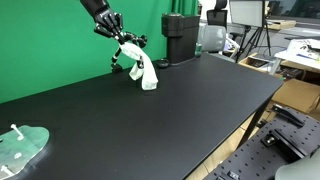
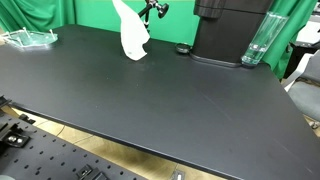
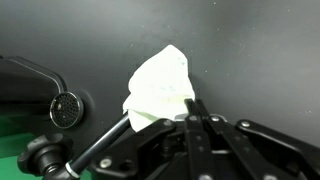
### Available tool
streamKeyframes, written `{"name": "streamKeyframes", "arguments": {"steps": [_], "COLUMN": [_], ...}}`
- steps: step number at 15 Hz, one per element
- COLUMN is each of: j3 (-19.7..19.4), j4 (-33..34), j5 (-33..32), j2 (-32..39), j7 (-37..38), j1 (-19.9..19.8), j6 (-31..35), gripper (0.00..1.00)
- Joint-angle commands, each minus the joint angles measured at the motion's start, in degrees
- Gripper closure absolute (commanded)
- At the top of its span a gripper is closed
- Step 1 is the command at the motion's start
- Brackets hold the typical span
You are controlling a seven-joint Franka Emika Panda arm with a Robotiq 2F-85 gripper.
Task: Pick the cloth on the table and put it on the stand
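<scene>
The robot should next lower its gripper beside the stand's black bar (image 3: 108,139) below it and release the top of the cloth there, because the cloth already covers the end of the bar.
My gripper (image 1: 121,40) is shut on the top of the white cloth (image 1: 146,73), which hangs down from it with its lower end on or just above the black table (image 1: 180,110). The small black stand (image 1: 127,58) is right behind the cloth, at the far edge of the table. In an exterior view the cloth (image 2: 131,35) hangs to the left of the stand (image 2: 154,10). In the wrist view the closed fingers (image 3: 194,106) pinch the cloth (image 3: 160,85), and a round joint of the stand (image 3: 65,108) shows to the left.
A tall black boxy device (image 1: 180,38) (image 2: 225,30) stands close beside the stand. A clear bottle (image 2: 256,40) stands next to it. A pale green flat object with white pegs (image 1: 22,146) (image 2: 30,38) lies at the table's far end. A green backdrop lies behind.
</scene>
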Motion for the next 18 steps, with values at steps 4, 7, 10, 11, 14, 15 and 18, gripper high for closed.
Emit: {"name": "streamKeyframes", "arguments": {"steps": [4, 7, 10, 11, 14, 15, 18], "j3": [-0.6, -0.9, -1.4, -1.5, -1.9, -2.0, -2.0], "j4": [3.7, 5.4, 8.3, 9.8, 15.6, 17.2, 22.0], "j5": [1.3, 1.2, 0.5, 0.4, 0.1, 0.1, 0.4], "j2": [3.6, 4.9, 6.9, 7.8, 11.8, 13.1, 16.8], "j7": [-1.2, -1.6, -1.6, -1.8, -3.1, -3.7, -5.6], "j1": [-0.5, -0.7, -0.5, -0.4, 0.2, 0.4, 1.1], "j6": [-2.2, -2.1, -1.7, -1.7, -2.4, -2.5, -2.7], "gripper": [0.99, 0.99, 0.99, 0.99, 0.99, 0.99, 0.99]}}
